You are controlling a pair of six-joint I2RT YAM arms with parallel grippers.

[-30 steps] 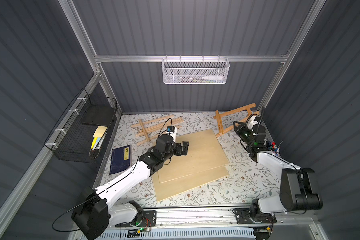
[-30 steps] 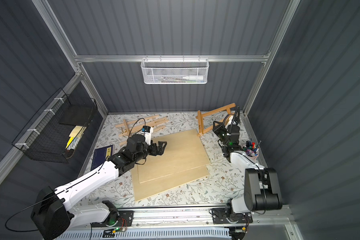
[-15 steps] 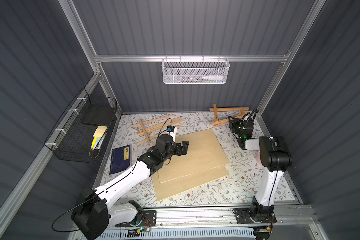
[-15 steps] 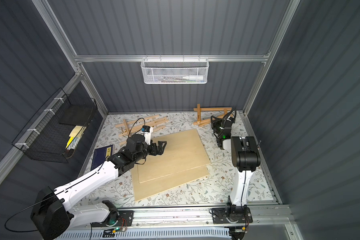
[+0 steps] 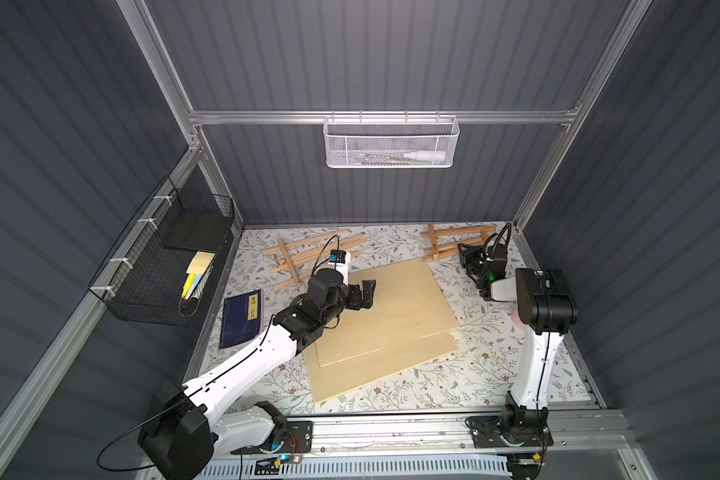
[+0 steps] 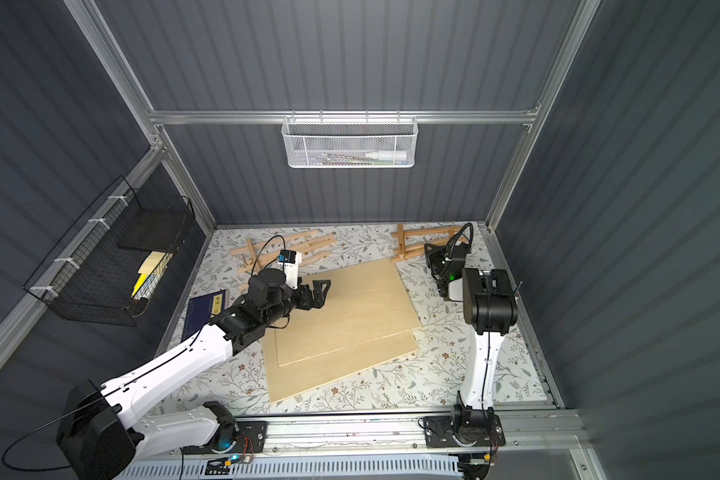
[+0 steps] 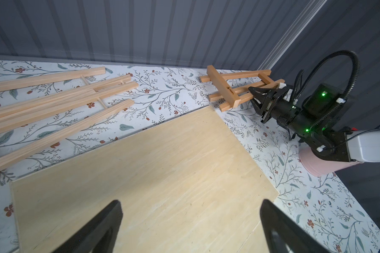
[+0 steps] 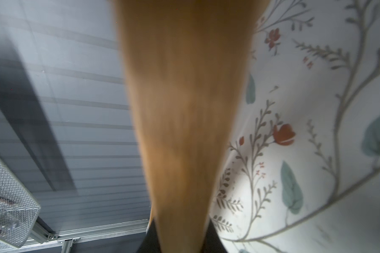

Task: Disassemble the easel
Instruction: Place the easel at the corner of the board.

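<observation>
My right gripper eases toward the nearby side wall next and releases the easel on the tabletop along the back wall, as it crowds the plywood's corner.
A small wooden easel (image 5: 447, 245) (image 6: 412, 243) lies low over the table's back right corner, along the back wall. My right gripper (image 5: 466, 254) (image 7: 258, 98) is shut on one slat at its end. In the right wrist view that slat (image 8: 180, 109) fills the middle, pinched between the black fingers of the right gripper (image 8: 180, 237). A larger easel frame (image 5: 312, 255) (image 7: 59, 96) lies flat at the back left. My left gripper (image 5: 368, 291) (image 7: 190, 203) hangs open and empty over the stacked plywood boards (image 5: 391, 320) (image 7: 140, 175).
A blue book (image 5: 242, 318) lies by the left edge. A black wire basket (image 5: 171, 266) hangs on the left wall and a white mesh basket (image 5: 391, 141) on the back wall. A pink cup (image 7: 316, 164) stands under the right arm.
The right arm has swung from the right side toward the back, carrying the small easel left and down from a tilted pose. The left arm has moved slightly to the left.
</observation>
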